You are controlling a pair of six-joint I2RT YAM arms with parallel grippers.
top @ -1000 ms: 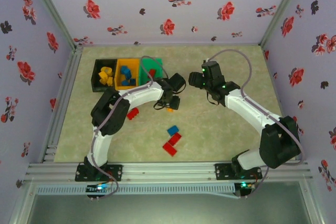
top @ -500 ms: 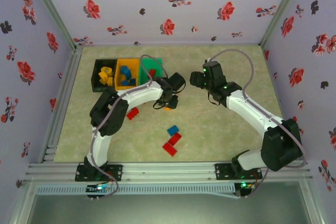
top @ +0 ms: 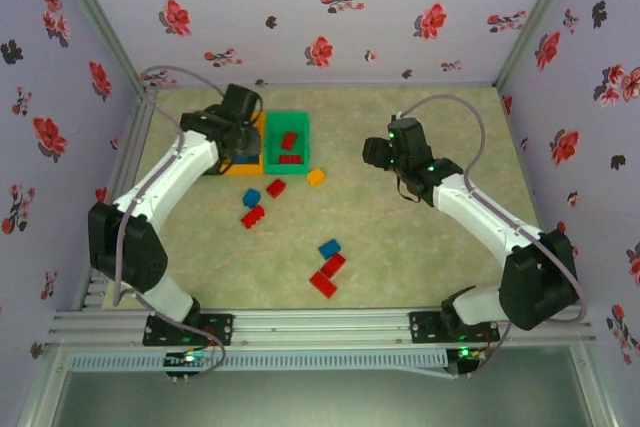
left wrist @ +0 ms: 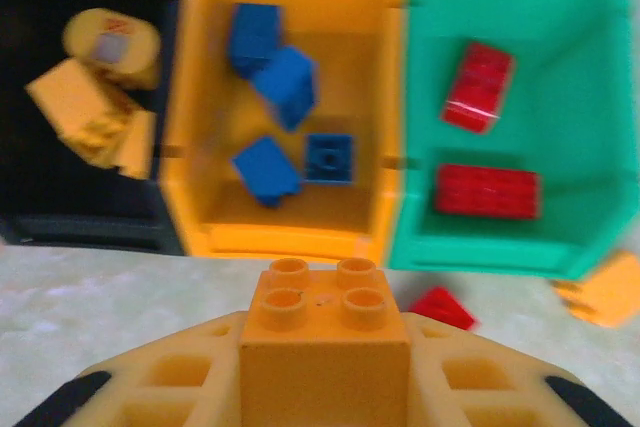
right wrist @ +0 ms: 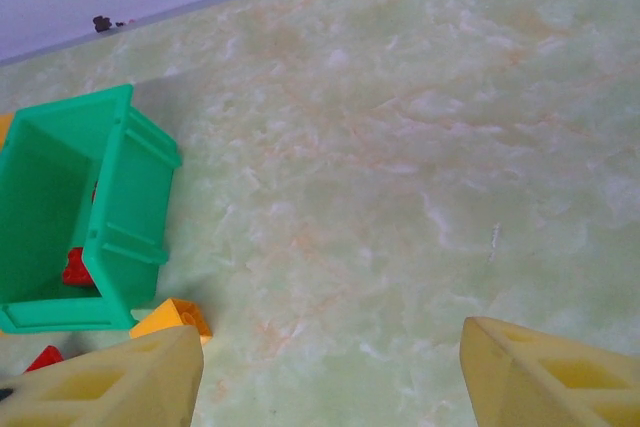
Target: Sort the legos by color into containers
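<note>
The left gripper should next carry the orange brick (left wrist: pixel 325 332) outward over the black bin and release it, because the yellow bricks there lie outward of the gripper, past the orange-yellow bin.
My left gripper (left wrist: pixel 325 372) is shut on an orange brick (left wrist: pixel 325 332), studs up, just in front of the three bins. The black bin (left wrist: pixel 90 222) holds yellow bricks, the orange-yellow bin (left wrist: pixel 290 232) holds blue ones, and the green bin (left wrist: pixel 505 247) holds two red ones. From above, the left gripper (top: pixel 240 139) hangs over the black and orange-yellow bins, hiding most of the black one. My right gripper (top: pixel 376 153) stands open over bare table right of the green bin (top: pixel 290 139), its fingers (right wrist: pixel 130 382) wide apart with nothing between them.
Loose bricks lie on the table: an orange one (top: pixel 316 176) by the green bin, a red (top: pixel 275 188), a blue (top: pixel 250 197) and a red (top: pixel 253 216) in front of the bins, and a blue (top: pixel 329 247) with two reds (top: pixel 327 273) near the middle front.
The left arm has swung from the middle of the table to the back left, carrying the orange brick to the bins. The right arm has barely shifted.
</note>
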